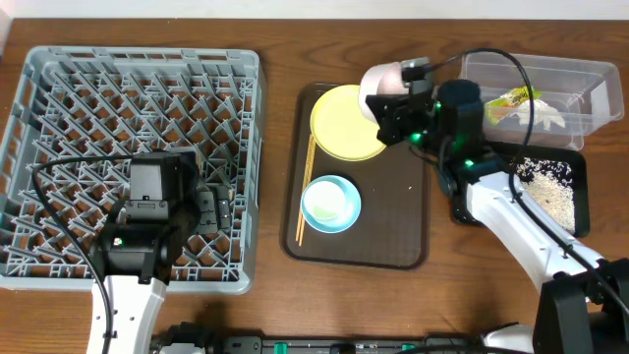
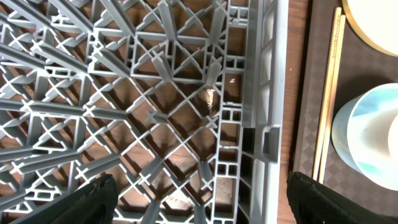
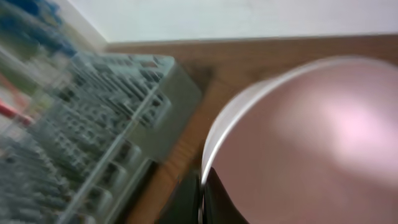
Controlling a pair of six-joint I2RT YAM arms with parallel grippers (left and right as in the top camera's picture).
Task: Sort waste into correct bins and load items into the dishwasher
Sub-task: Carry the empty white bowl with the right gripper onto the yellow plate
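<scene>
Next, the right gripper tips its fingers down and lowers the white bowl onto the yellow plate (image 1: 347,124), toward the left in the overhead view. The plate stands empty.
My right gripper (image 1: 391,110) is shut on the rim of a white bowl (image 1: 383,79), held tilted above the far edge of the round yellow plate (image 1: 342,126). In the right wrist view the rim sits pinched between the dark fingers (image 3: 224,202), and the bowl (image 3: 311,137) fills the right half of the frame. On the brown tray lie the light blue bowl (image 1: 331,204) and thin chopsticks (image 1: 306,187). My left gripper (image 2: 208,205) hangs open over the right edge of the grey dish rack (image 2: 155,93) with nothing between its jaws.
The grey dish rack (image 1: 59,88) fills the left side. A clear tub (image 1: 585,79) at the back right holds a green-and-yellow wrapper (image 1: 516,103). In front of it a black tray (image 1: 580,197) holds white rice (image 1: 550,187). The brown serving tray (image 1: 408,241) sits mid-table.
</scene>
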